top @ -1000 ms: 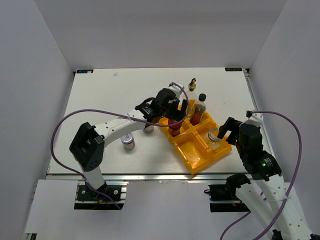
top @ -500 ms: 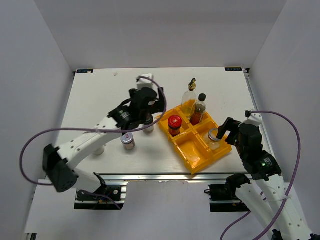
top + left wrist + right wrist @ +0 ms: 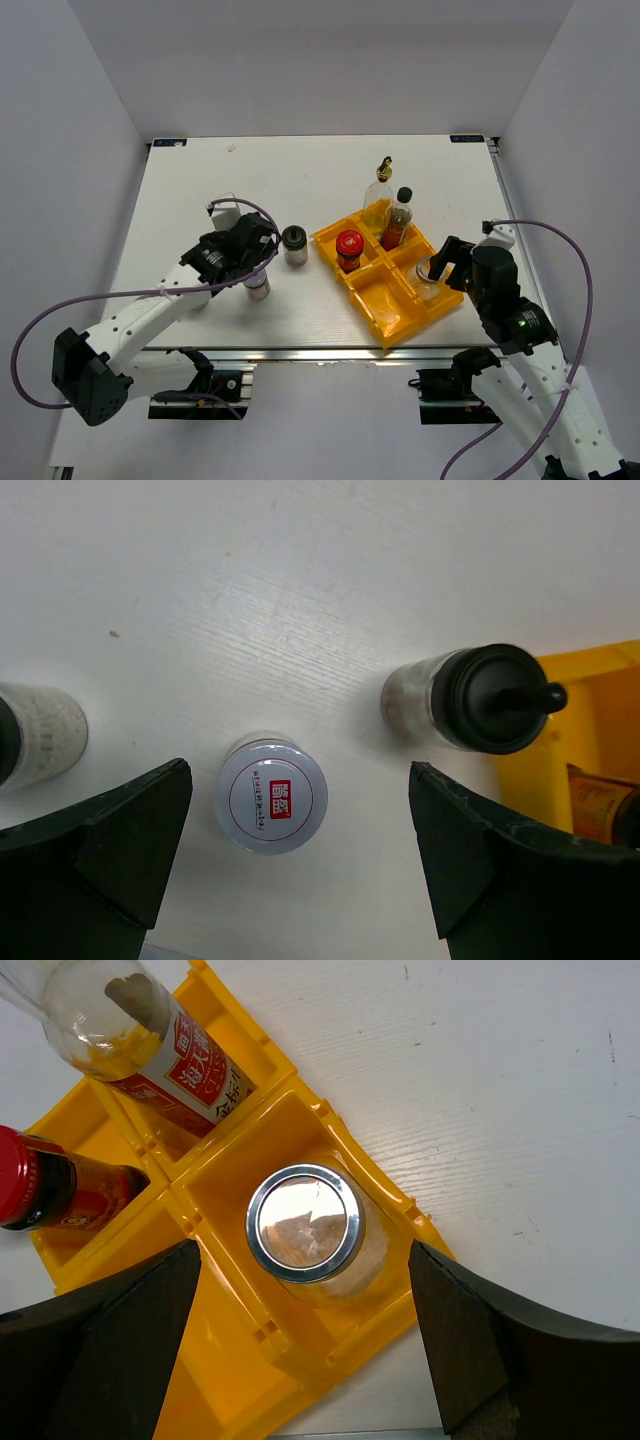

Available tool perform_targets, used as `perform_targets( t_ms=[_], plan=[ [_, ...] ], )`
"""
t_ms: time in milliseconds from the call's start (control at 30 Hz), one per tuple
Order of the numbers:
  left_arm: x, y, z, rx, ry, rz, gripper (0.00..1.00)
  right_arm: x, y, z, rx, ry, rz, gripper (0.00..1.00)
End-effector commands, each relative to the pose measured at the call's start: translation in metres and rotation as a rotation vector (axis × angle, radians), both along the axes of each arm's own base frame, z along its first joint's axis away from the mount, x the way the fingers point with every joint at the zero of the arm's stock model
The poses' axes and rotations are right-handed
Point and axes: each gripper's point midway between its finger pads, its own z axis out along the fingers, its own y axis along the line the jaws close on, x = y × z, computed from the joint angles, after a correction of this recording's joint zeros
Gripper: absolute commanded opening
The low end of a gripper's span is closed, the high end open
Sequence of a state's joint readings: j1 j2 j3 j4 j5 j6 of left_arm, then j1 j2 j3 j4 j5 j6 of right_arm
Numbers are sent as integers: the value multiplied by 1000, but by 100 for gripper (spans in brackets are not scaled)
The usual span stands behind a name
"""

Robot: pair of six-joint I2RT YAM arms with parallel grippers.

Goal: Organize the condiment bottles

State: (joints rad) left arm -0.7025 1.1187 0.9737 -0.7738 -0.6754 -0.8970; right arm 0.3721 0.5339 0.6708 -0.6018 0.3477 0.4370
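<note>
My left gripper moves down around the jar's white lid [image 3: 257, 277] [image 3: 271, 796] next and closes there, since the white-lidded jar stands upright below the open fingers.
My left gripper [image 3: 250, 265] is open and hangs over a white-lidded jar [image 3: 258, 288]. In the left wrist view that jar [image 3: 271, 795] stands on the table between my fingers [image 3: 120, 840], untouched. A black-lidded shaker [image 3: 294, 243] stands just right of it, and it also shows in the left wrist view [image 3: 495, 698]. Another shaker [image 3: 35, 735] is at the left edge. The red-lidded jar [image 3: 348, 245], the clear gold-spouted bottle [image 3: 380, 192] and the brown black-capped bottle [image 3: 398, 222] stand in the yellow tray [image 3: 395, 315]. My right gripper [image 3: 445, 262] is open over the silver-lidded shaker [image 3: 305, 1225] in a tray compartment.
The tray's near compartment [image 3: 120, 1360] holds nothing. The table's front rail [image 3: 330, 352] runs just below the tray. White walls close in the table on the left, right and back.
My left arm has drawn back left and nearer from the tray, leaving the red-lidded jar standing in it, and now hangs over the white-lidded jar. The right arm has barely moved.
</note>
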Motion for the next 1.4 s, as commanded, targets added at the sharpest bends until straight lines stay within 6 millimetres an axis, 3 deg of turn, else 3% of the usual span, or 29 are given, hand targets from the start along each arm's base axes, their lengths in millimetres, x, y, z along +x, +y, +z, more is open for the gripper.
perform_targets(
  t_ms=[0, 333, 667, 800, 900, 933, 1033, 1067, 1167, 1233, 1367],
  plan=[
    [-2, -6, -13, -47, 47, 0, 98, 5, 4, 4, 14, -25, 16, 89],
    [-18, -2, -66, -32, 197, -19, 98, 5, 4, 0, 9, -11, 14, 89],
    [-24, -9, -97, -25, 284, -57, 98, 5, 3, 0, 11, -11, 5, 89],
    [-24, -5, -103, 1, 287, -43, 87, 5, 3, 0, 13, -14, 4, 89],
    [-24, 0, -105, 20, 285, -22, 74, 5, 3, 0, 12, -14, 4, 89],
    [-23, 0, -104, 21, 282, -20, 65, 5, 3, 1, 13, -15, 4, 89],
    [-21, -1, -93, 13, 261, -28, 43, 5, 3, 1, 13, -17, 3, 89],
    [-19, 0, -88, 14, 250, -25, 27, 5, 3, 1, 13, -15, 4, 89],
    [-12, 8, -58, 23, 175, 12, 11, 5, 2, 2, 12, -22, 1, 89],
    [-4, 15, -29, 19, 84, 50, 7, 5, 2, 3, 14, -24, 3, 89],
    [24, 4, 41, -64, -142, 19, 3, 5, 2, 3, 14, -23, 0, 89]
  ],
)
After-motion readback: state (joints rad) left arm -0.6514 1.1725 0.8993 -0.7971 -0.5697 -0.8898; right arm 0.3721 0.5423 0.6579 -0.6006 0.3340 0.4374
